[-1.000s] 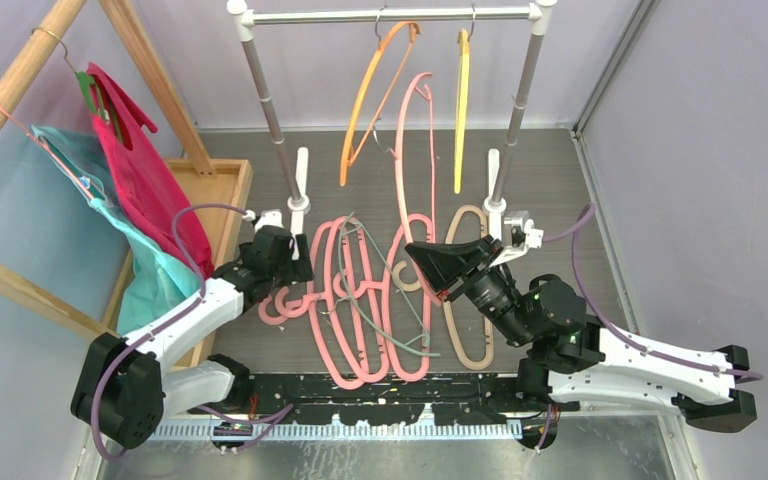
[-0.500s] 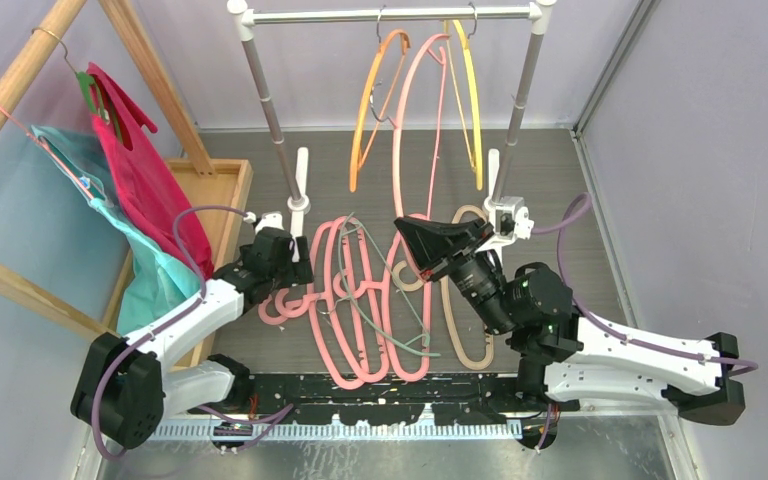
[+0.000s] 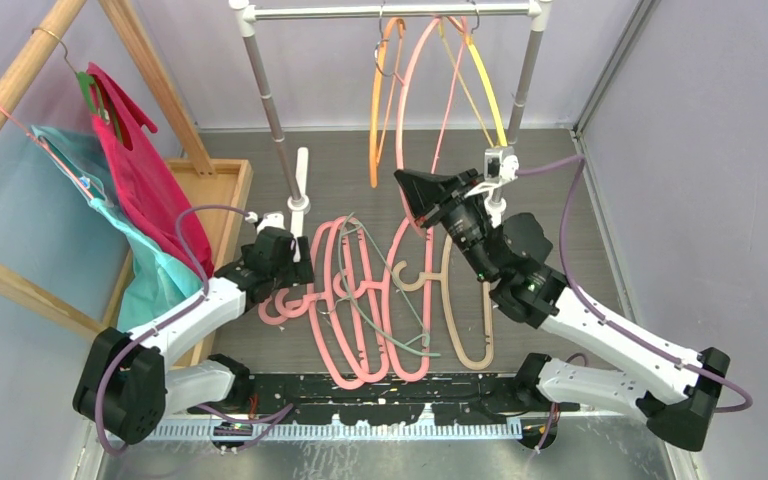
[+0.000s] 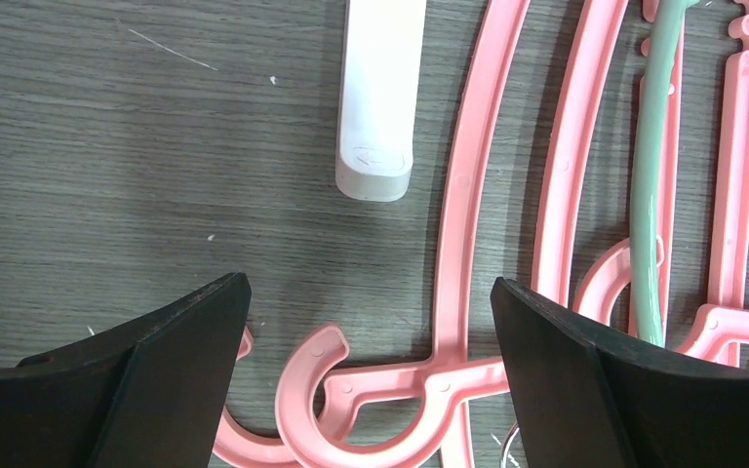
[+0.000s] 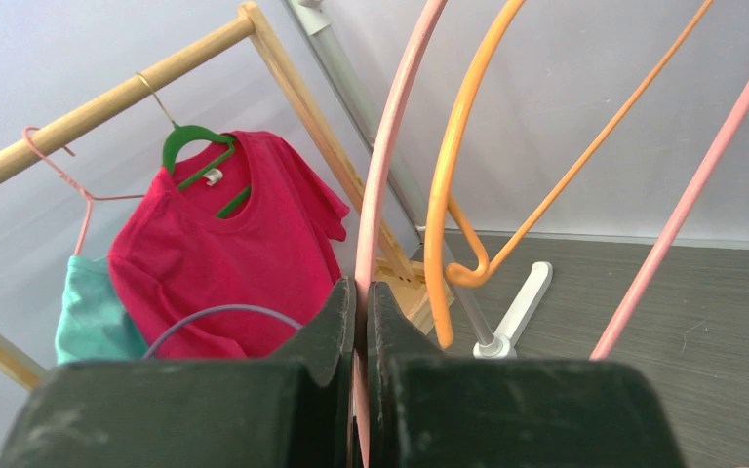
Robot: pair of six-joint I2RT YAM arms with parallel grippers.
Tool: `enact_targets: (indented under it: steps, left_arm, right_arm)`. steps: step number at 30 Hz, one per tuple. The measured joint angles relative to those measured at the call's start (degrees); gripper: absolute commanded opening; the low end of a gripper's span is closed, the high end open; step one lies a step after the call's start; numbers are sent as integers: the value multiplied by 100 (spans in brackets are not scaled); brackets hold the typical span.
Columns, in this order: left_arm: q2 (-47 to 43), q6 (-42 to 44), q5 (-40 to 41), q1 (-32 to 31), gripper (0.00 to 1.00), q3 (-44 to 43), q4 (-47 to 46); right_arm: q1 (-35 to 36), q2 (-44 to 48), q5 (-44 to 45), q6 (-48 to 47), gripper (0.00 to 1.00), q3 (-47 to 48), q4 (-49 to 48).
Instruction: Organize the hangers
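The bar is bare between the orange and yellow hangers, so I will move my right gripper outward to that part to release the thin pink hanger.
My right gripper is shut on a thin pink hanger, held up at the metal rail; in the right wrist view the gripper pinches the hanger's arm. An orange hanger and a yellow hanger hang on the rail. Thick pink hangers, a grey-green one and a beige one lie on the floor. My left gripper is open above a pink hook on the floor.
A wooden rack at the left carries a green hanger with red cloth and a thin pink hanger with teal cloth. A wooden tray lies under it. The rail's white feet stand on the floor.
My right gripper has risen and moved toward the rail with the thin pink hanger, whose top now reaches the rail. The orange and yellow hangers swung. The left arm has not moved.
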State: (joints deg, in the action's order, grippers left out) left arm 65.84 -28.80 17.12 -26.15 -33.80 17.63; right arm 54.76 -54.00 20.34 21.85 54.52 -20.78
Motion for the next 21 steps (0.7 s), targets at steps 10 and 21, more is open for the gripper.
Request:
enact_targets:
  steps: [10,21]
  left_arm:
    - [4,13,2,0,98,0,-24]
    - [70,15,0,0,98,13,-52]
  right_arm:
    - [-601,-557,-1106,426,1,337,125]
    - [-1139,-695,-1648,761,1,367,7]
